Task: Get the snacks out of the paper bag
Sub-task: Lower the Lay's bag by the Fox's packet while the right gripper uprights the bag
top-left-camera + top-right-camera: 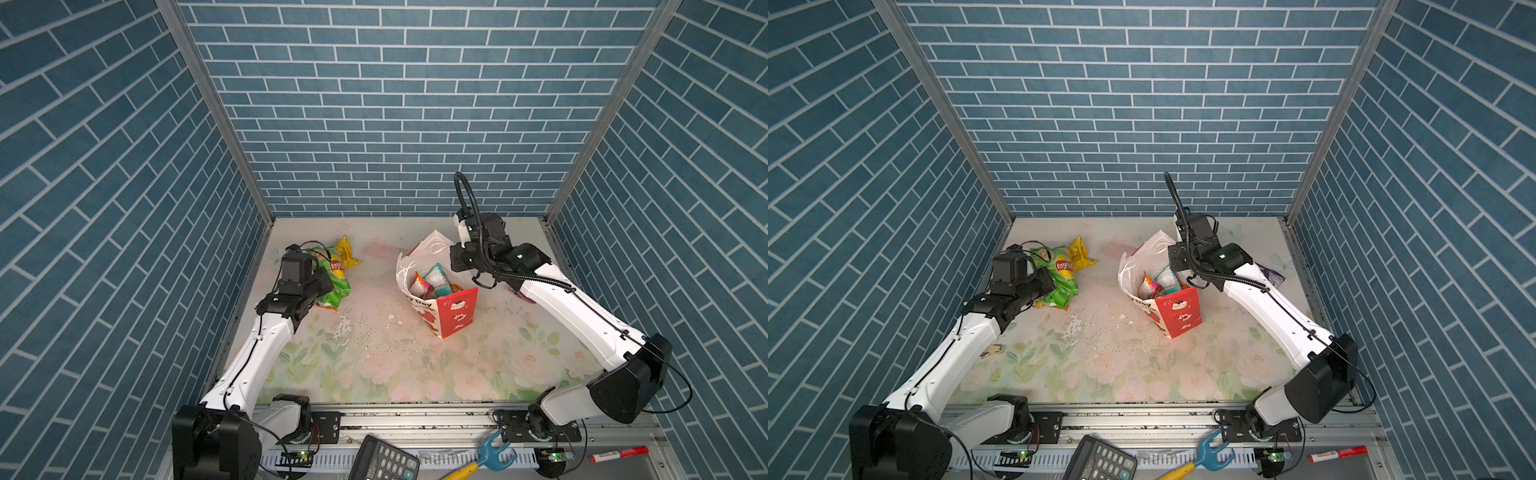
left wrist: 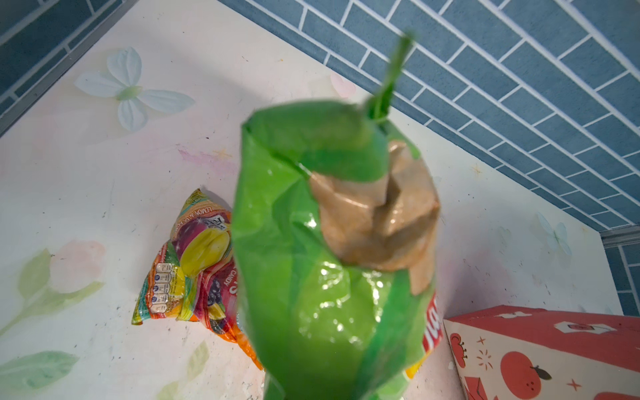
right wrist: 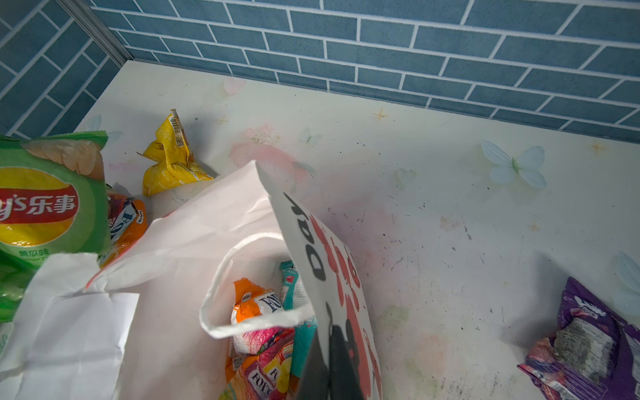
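My left gripper moves down and outward past the orange candy packet next and releases the Lay's bag beside the yellow packet, since the tabletop there is bare.
The paper bag stands right of centre, its mouth open. My right gripper is shut on the bag's lettered wall at the rim. Inside the bag lie an orange packet and a teal-white one, with more candy packets beneath. My left gripper is shut on the green Lay's bag, which hangs in front of the left wrist camera and hides the jaws. An orange candy packet lies on the table beneath it. A yellow packet rests beside it. A purple packet lies right of the bag.
Blue brick walls close in the table on three sides. On the front ledge lie a calculator, a blue and yellow tool and a red marker. The table cover is scuffed and flaked near the middle.
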You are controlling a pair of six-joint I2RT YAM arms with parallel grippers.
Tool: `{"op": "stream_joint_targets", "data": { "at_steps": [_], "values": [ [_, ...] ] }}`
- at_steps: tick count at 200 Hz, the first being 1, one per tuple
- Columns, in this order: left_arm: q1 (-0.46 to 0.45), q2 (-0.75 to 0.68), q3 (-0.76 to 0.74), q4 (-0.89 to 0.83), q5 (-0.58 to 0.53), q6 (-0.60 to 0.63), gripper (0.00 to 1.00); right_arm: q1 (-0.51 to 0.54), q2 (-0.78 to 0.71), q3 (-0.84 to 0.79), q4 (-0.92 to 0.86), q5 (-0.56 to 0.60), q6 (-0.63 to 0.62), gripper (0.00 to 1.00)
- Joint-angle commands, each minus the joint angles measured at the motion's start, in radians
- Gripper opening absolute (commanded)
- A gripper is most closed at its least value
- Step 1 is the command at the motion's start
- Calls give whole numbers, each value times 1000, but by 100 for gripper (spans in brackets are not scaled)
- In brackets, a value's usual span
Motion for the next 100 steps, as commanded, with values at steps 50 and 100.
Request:
{"op": "stream_joint_targets", "data": {
  "at_steps": [50, 100],
  "values": [
    [105, 149, 104, 120, 35, 11, 0, -6, -51, -61, 45, -20, 56, 0],
    [130, 272, 146, 175, 7, 43, 0, -7, -67, -94, 63, -5, 61, 0]
  ]
}}
